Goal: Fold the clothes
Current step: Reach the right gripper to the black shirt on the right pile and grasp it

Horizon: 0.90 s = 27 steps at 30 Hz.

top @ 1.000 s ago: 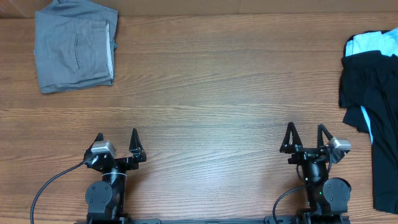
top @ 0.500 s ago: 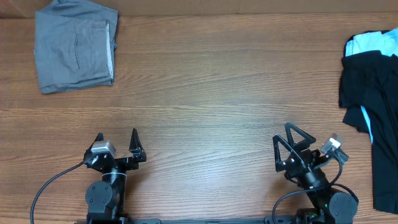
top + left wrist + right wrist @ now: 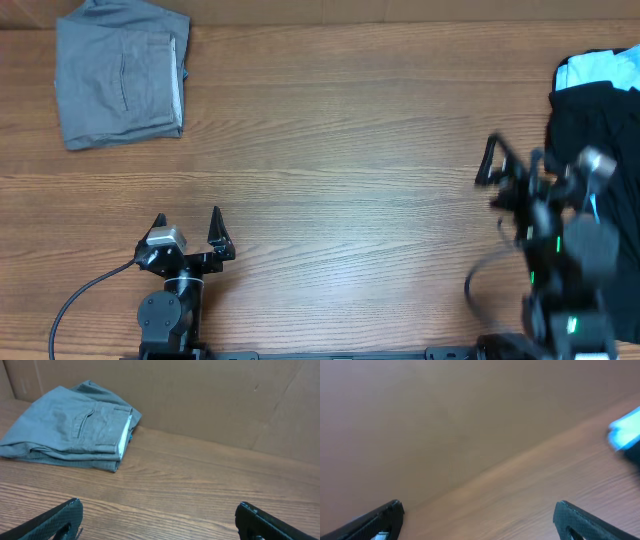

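The black garment by the light-blue corner (image 3: 572, 112) (image 3: 634, 454) lies below my right gripper and to its right in the overhead view, so I will lower my right gripper outward onto it.
A folded grey pair of trousers (image 3: 120, 82) lies at the far left of the table; it also shows in the left wrist view (image 3: 70, 430). A heap of black and light-blue clothes (image 3: 598, 130) lies unfolded at the right edge; a blurred light-blue corner shows in the right wrist view (image 3: 626, 435). My left gripper (image 3: 188, 226) rests open and empty near the front edge, far from the trousers. My right gripper (image 3: 512, 160) is open and empty, raised above the table just left of the heap.
The wooden table (image 3: 340, 150) stretches between the two piles. A brown cardboard wall (image 3: 210, 395) stands behind the table's far edge. A black cable (image 3: 80, 300) trails from the left arm's base.
My right arm has lifted from its rest pose near the front edge and swung far and to the right, toward the dark heap. The left arm has not moved.
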Motion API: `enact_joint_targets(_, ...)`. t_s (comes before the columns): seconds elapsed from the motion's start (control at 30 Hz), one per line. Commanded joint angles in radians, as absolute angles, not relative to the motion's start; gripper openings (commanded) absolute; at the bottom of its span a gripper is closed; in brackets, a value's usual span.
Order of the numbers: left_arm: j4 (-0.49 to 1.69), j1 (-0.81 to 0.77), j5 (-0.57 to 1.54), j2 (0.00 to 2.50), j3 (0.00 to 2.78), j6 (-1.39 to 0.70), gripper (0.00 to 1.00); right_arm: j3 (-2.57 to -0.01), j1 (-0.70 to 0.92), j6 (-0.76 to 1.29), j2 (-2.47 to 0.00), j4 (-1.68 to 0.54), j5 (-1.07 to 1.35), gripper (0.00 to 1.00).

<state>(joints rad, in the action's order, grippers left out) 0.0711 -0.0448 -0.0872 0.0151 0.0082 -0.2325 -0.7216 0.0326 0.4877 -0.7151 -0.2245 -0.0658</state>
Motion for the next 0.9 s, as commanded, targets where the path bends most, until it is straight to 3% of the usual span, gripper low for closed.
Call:
enact_joint_targets(0.0,0.068,-0.038,-0.093,0.005,0.005,-0.217,1.00,-0.986,0.007,0.344,-0.978,-0.327,-0.271,1.00)
enact_joint_targets(0.17,0.068,-0.038,-0.093,0.005,0.005,-0.217,1.00,-1.442,-0.113,0.306,-1.410,-0.694,-0.273,1.00)
enact_joint_targets(0.3,0.068,-0.038,-0.093,0.005,0.005,-0.217,1.00,-1.665,-0.183,0.272,-1.645,-0.863,-0.293,1.00)
enact_joint_targets(0.53,0.068,-0.038,-0.093,0.005,0.005,-0.217,1.00,-1.696,-0.279,0.126,-1.879,-0.842,-0.295,1.00)
enact_joint_targets(0.87,0.068,-0.038,-0.093,0.005,0.005,-0.217,1.00,-1.696,-0.381,0.105,-2.064,-0.756,-0.324,0.95)
